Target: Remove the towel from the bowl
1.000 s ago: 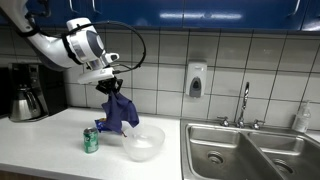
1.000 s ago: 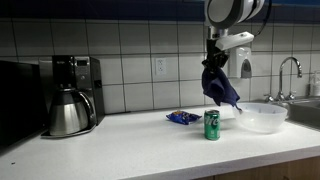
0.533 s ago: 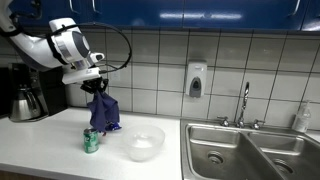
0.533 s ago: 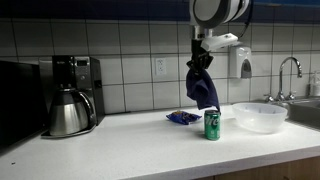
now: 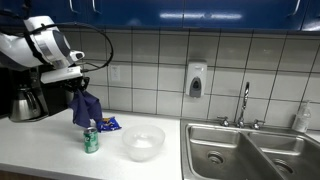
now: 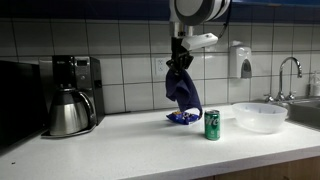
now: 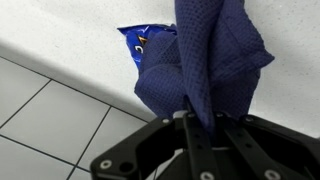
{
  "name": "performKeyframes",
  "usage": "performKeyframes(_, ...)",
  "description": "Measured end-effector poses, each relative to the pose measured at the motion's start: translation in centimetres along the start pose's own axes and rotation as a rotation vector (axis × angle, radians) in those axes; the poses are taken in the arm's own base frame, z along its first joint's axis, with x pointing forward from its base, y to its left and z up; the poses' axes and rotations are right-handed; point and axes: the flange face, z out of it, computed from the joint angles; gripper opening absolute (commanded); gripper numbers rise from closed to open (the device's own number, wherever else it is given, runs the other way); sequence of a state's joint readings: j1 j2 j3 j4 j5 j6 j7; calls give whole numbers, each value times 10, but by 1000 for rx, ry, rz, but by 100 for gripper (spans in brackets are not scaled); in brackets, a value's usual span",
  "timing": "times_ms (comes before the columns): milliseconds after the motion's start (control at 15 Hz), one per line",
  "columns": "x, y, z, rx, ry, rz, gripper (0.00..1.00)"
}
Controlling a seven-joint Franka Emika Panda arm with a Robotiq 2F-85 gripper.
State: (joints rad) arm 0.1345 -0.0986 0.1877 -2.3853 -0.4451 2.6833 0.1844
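Note:
I will move down, away from the snack packet, and release the towel (image 5: 85,107) on the bare counter (image 5: 63,143) below my gripper, beside the green can.
My gripper (image 5: 80,84) is shut on a dark blue towel (image 5: 85,107) that hangs from it, its lower end close to the counter. In the other exterior view the gripper (image 6: 180,58) holds the towel (image 6: 183,88) above a blue snack packet. The clear bowl (image 5: 143,142) stands empty on the white counter, to one side of the towel and apart from it; it also shows in an exterior view (image 6: 260,116). In the wrist view the towel (image 7: 210,65) fills the space between the fingers (image 7: 200,122).
A green can (image 5: 91,140) (image 6: 211,125) stands next to the bowl. A blue snack packet (image 6: 182,117) (image 7: 145,48) lies under the towel. A coffee maker with a metal pot (image 6: 68,110) stands farther along the counter. A steel sink (image 5: 245,150) lies beyond the bowl.
My gripper has carried the towel sideways away from above the bowl, past the green can, towards the coffee maker side. The bowl and can have not moved.

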Motion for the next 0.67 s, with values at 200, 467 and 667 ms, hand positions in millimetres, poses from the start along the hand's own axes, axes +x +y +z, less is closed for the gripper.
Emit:
performKeyframes(200, 5, -23, 0, 25, 5, -17, 2)
performKeyframes(467, 1, -40, 13, 68, -34, 13, 2)
performKeyframes(667, -6, -49, 29, 107, -88, 52, 2)
